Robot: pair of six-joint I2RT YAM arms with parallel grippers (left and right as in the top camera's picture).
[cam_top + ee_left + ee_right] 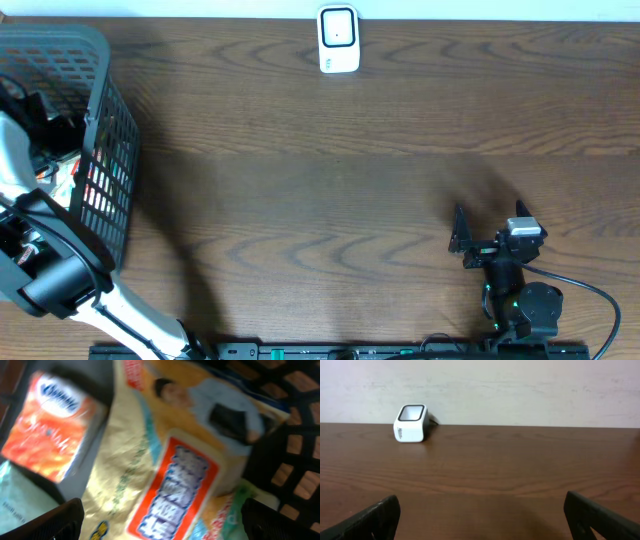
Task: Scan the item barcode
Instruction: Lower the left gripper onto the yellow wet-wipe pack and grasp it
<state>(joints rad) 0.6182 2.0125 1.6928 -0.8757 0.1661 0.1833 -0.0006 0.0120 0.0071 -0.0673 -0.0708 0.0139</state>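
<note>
My left gripper is above the yellow packet. Next, it needs to move down to the packet, shifting toward the mesh side of the basket and onto the packet's printed figure (209,414).
A white barcode scanner (338,40) stands at the table's far edge and also shows far left in the right wrist view (411,423). My left arm reaches into the grey basket (100,150). In the left wrist view my left gripper (165,525) is open just above a yellow snack packet (135,460) with a red and blue label, touching nothing. An orange packet (50,425) lies beside it. My right gripper (462,240) rests open and empty near the front right of the table (480,520).
The basket's dark mesh wall (295,460) stands close on the right of the packets. A pale teal packet (15,495) lies at the lower left. Bare wooden table (330,200) stretches between basket, scanner and right arm.
</note>
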